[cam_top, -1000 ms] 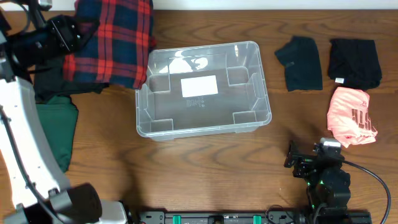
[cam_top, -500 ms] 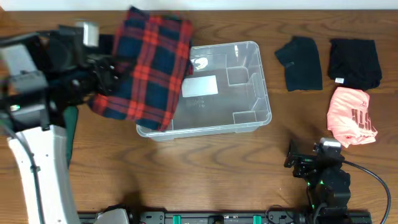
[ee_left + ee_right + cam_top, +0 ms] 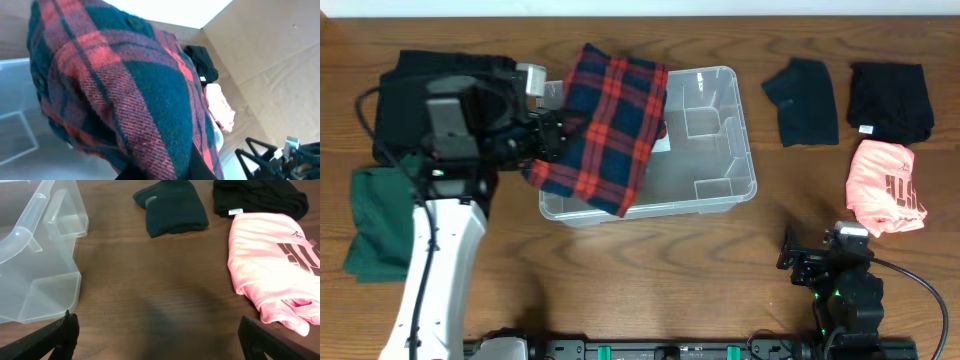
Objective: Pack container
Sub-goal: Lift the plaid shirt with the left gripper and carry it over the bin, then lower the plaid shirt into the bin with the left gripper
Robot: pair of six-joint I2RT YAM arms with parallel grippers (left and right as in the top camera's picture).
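Note:
My left gripper will lower the plaid garment's edge inside the container's plaid-covered half (image 3: 604,150) and let go, as the folded garment still hangs above the container's near rim.
The clear container (image 3: 715,130) stands mid-table, its white label mostly covered. A folded red-and-navy plaid garment (image 3: 608,130) hangs over its left half, and my left gripper (image 3: 542,137) is shut on the garment's left edge. In the left wrist view the plaid garment (image 3: 125,90) fills the frame, pinched in the left gripper (image 3: 165,172) at the bottom, with the container (image 3: 15,115) below it. My right gripper (image 3: 825,248) rests near the front edge, right of the container. Its jaws stand wide: the right gripper (image 3: 160,340) is open over bare wood, beside the container's corner (image 3: 40,255).
A black garment (image 3: 405,85) and a green one (image 3: 380,220) lie at the far left. Right of the container lie a dark folded garment (image 3: 803,100), a black one (image 3: 890,100) and a pink one (image 3: 887,187), which sits just ahead of my right gripper.
My left arm has carried the plaid garment rightward, from the table's back-left corner to over the container's left half. The right arm has stayed still.

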